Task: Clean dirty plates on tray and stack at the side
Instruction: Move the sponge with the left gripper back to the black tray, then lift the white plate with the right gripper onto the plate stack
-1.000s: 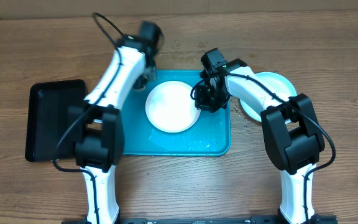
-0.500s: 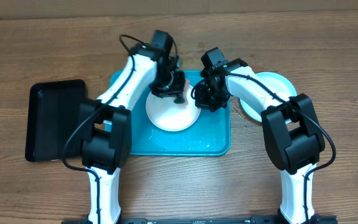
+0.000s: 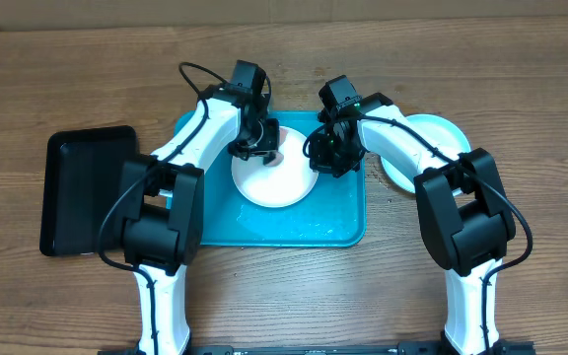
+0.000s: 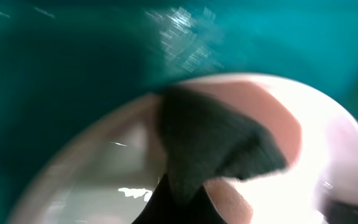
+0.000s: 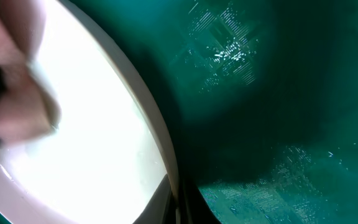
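My left gripper will lift off the plate next, move across to its left in the overhead view to the empty black tray (image 3: pixel 93 187), then go down and let go of the pad.
The white plate (image 3: pixel 276 179) lies on the turquoise tray (image 3: pixel 264 233). My left gripper (image 3: pixel 261 148) is at the plate's far-left part, shut on a dark green cloth pad (image 4: pixel 210 143) that presses on the plate (image 4: pixel 334 155). My right gripper (image 3: pixel 326 156) is shut on the plate's right rim; in the right wrist view the rim (image 5: pixel 160 155) runs between my fingers (image 5: pixel 174 202). The pale mint-blue plate (image 3: pixel 440 133) lies on the table right of the tray. The yellow-green plate is not in view.
A black rectangular tray (image 3: pixel 82 192) lies on the table left of the turquoise tray. The tray floor (image 5: pixel 278 124) looks wet and shiny. The table's far edge runs along the top of the overhead view.
My left arm swung from beyond the tray's far-left corner onto the white plate, then shifted slightly left on it. My right arm and the plate have not moved.
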